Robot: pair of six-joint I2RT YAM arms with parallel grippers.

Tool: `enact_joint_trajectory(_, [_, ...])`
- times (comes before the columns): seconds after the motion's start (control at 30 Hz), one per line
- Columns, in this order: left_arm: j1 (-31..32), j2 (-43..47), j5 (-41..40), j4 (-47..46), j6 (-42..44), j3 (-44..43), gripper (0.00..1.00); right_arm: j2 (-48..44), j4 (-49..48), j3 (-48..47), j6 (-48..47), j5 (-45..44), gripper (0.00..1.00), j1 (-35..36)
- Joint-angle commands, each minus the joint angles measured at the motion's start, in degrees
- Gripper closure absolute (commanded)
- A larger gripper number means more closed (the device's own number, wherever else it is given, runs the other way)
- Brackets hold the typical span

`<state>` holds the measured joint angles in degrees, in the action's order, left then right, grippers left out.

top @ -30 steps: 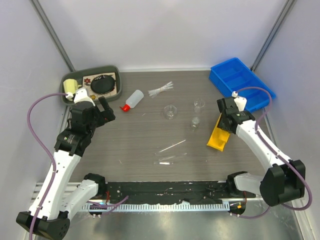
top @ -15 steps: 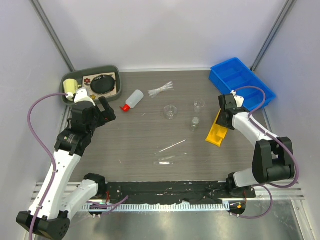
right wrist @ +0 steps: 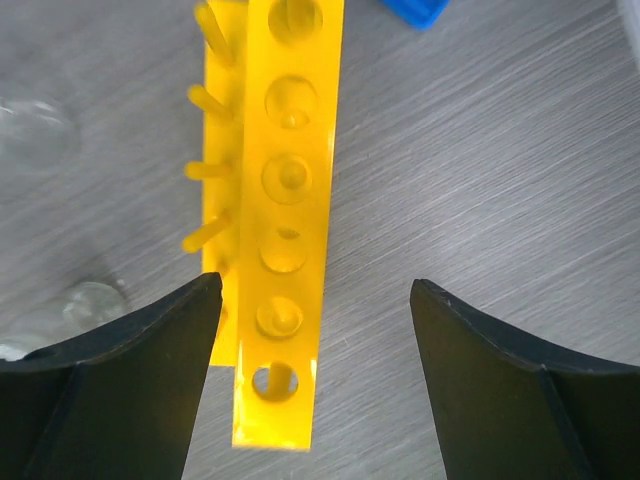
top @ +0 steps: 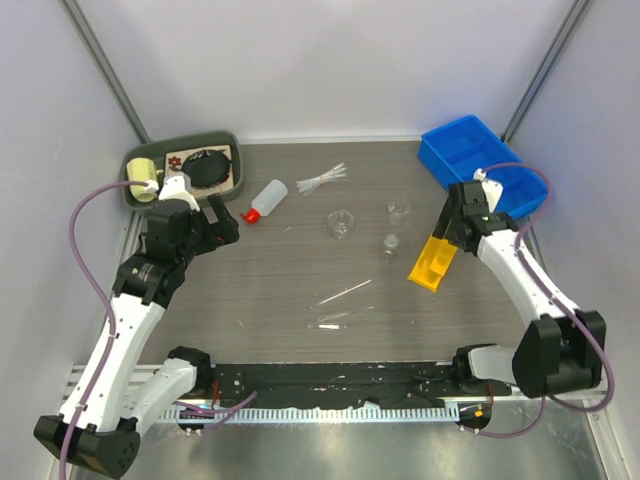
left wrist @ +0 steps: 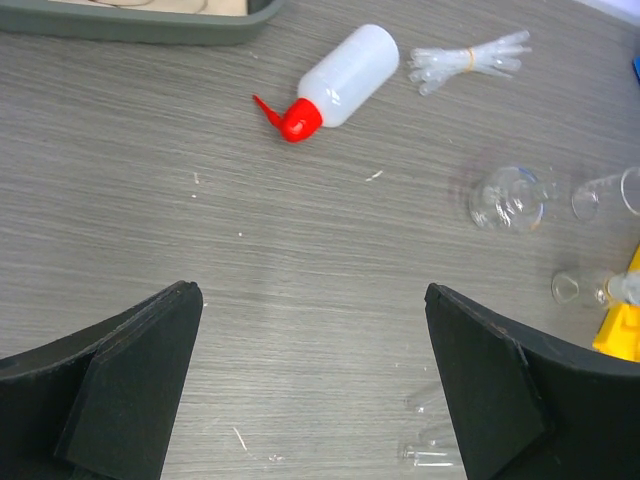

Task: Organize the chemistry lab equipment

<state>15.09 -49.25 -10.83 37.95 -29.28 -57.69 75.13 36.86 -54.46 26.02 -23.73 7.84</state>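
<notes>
I should move my left gripper to the right in the top view and lower it onto the farthest thin tube, since that is below it on that side.
The long yellow rack lies slanted on the table near the right side. My right gripper hovers open over its far end. The rack sits close to the left finger, with a wide gap to the right one. A white squeeze bottle with a red cap lies on its side. A pipette bundle and three small beakers lie mid-table. Thin tubes lie nearer the front. My left gripper is open and empty, near the bottle.
A blue compartment bin stands at the back right, just behind the right gripper. A grey tray at the back left holds a yellow mug and a round black object. Booth walls surround the table.
My right gripper has opened and let go of the yellow rack, whose near end shifted slightly left. The left arm crept a little to the right, still open.
</notes>
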Motion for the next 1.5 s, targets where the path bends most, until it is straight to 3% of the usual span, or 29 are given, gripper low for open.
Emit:
enact_joint_trajectory(0.0, [1.5,-2.0,7.3,-3.2,4.2,-2.6,0.0,-8.2,6.9,-8.7,-0.1,-3.1,0.18,1.5])
enact_joint_trajectory(0.17, [9.6,-9.0,10.2,-1.0,9.2,-6.0,0.0,-12.7,13.7,-17.1,-0.6,-4.1,0.18,7.8])
enact_joint_trajectory(0.33, [21.1,-14.5,4.1,1.2,13.2,-9.0,0.0,-13.4,16.1,-21.2,0.1,-1.0,0.18,17.0])
enact_joint_trajectory(0.47, [28.1,-21.1,-1.5,1.9,14.1,-9.7,0.01,-13.1,16.0,-20.1,1.2,-0.4,0.18,27.5])
enact_joint_trajectory(0.73, [37.1,-31.8,-5.0,-3.9,14.5,-9.8,0.04,-17.0,13.3,-13.8,5.0,-1.1,0.18,36.8])
enact_joint_trajectory(1.17, [38.6,-43.8,-3.2,-14.3,19.2,-6.2,0.07,-23.4,15.4,-9.4,6.8,-1.4,0.18,43.3])
enact_joint_trajectory(1.47, [38.6,-45.9,7.0,-16.7,18.9,-5.2,0.11,-25.4,15.9,-7.0,6.8,-1.8,0.18,43.4])
